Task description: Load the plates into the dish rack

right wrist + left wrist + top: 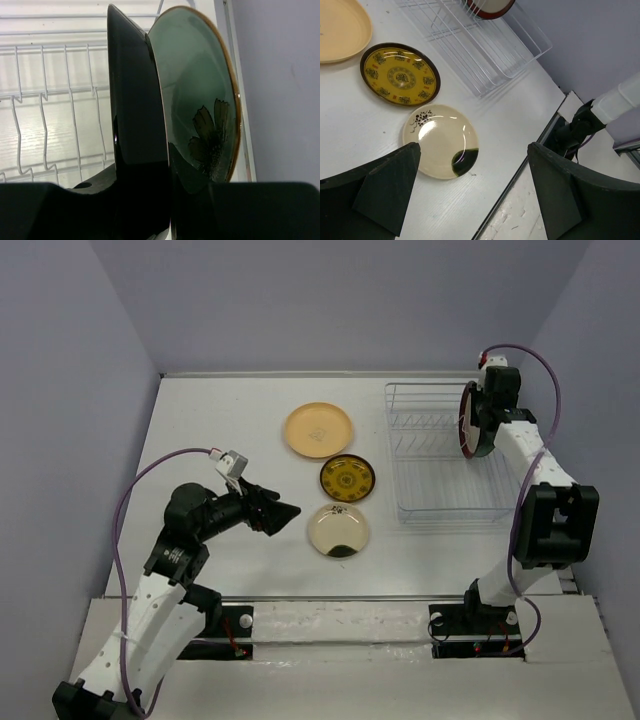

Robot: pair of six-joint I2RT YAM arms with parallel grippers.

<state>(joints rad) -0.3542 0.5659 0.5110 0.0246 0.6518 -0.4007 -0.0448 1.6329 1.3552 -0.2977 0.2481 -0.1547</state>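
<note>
Next, my left gripper moves outward and down to the orange-yellow plate (318, 430), onto its rim farthest from the rack, clear of other plates.
Three plates lie flat on the table: an orange-yellow plate (318, 430) (337, 30), a brown-and-gold patterned plate (348, 478) (400, 73) and a cream plate with a dark spot (338, 530) (440, 140). My left gripper (280, 512) (471, 150) hovers open just left of the cream plate, holding nothing. My right gripper (487, 415) (160, 170) is shut on the red-rimmed plate (468, 420) (490, 6) (135, 100), held on edge over the right end of the dish rack (440, 455) (485, 55) (50, 100). The pale green flower plate (200, 85) stands on edge close beside it; its support is hidden.
The right wall (600, 390) runs close along the rack's right side. The table's near edge (330, 598) lies just in front of the cream plate. The right arm's base (580, 125) sits beyond that edge.
</note>
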